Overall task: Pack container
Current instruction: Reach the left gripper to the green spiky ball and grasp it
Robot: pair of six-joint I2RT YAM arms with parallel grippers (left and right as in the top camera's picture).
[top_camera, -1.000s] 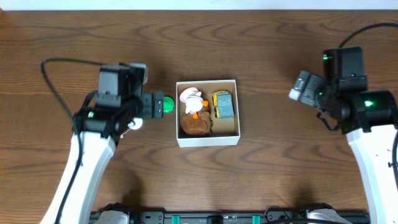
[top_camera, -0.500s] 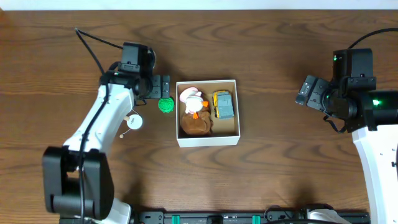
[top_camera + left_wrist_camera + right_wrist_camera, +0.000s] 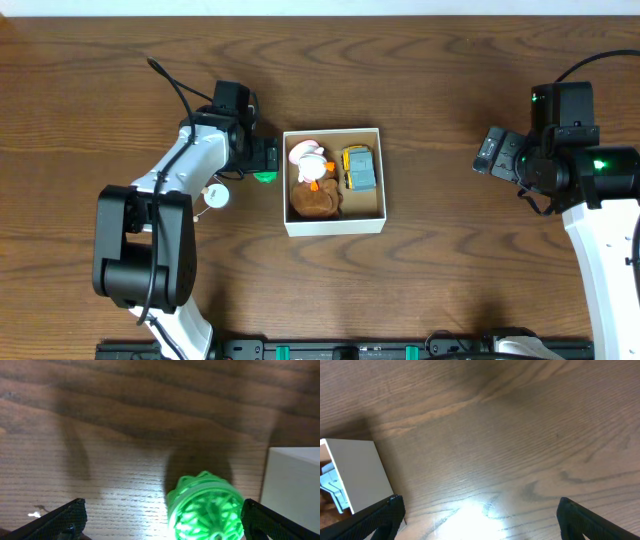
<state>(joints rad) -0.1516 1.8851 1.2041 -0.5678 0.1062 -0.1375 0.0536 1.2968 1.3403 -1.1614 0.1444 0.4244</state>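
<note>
The green lattice ball point(image 3: 266, 177) sits nearer the container-side finger, so my left gripper shifts toward the container point(image 3: 335, 227) next, lowers around the ball and closes.
The container point(image 3: 335, 227) is a square white-walled box at the table's middle, holding a white-and-pink duck toy point(image 3: 308, 157), a brown plush point(image 3: 315, 201) and a yellow-and-grey toy car point(image 3: 358, 168). A green lattice ball point(image 3: 266, 177) lies on the table just left of the container, mostly hidden under my left gripper point(image 3: 262, 160). In the left wrist view the ball point(image 3: 206, 506) sits between the open fingers of the left gripper point(image 3: 162, 517), close to the right finger, with the container's white wall point(image 3: 295, 485) beside it. My right gripper point(image 3: 495, 152) is open and empty above bare table, far to the container's right.
A small white disc on a thin stick point(image 3: 214, 196) lies left of the ball, under the left arm. The right wrist view shows the right gripper point(image 3: 480, 515) over bare wood, with the container's corner point(image 3: 357, 470) at the left edge.
My left gripper has swung round and come down over the green ball, now straddling it. The right gripper drew back slightly to the right. The ball and container have stayed put.
</note>
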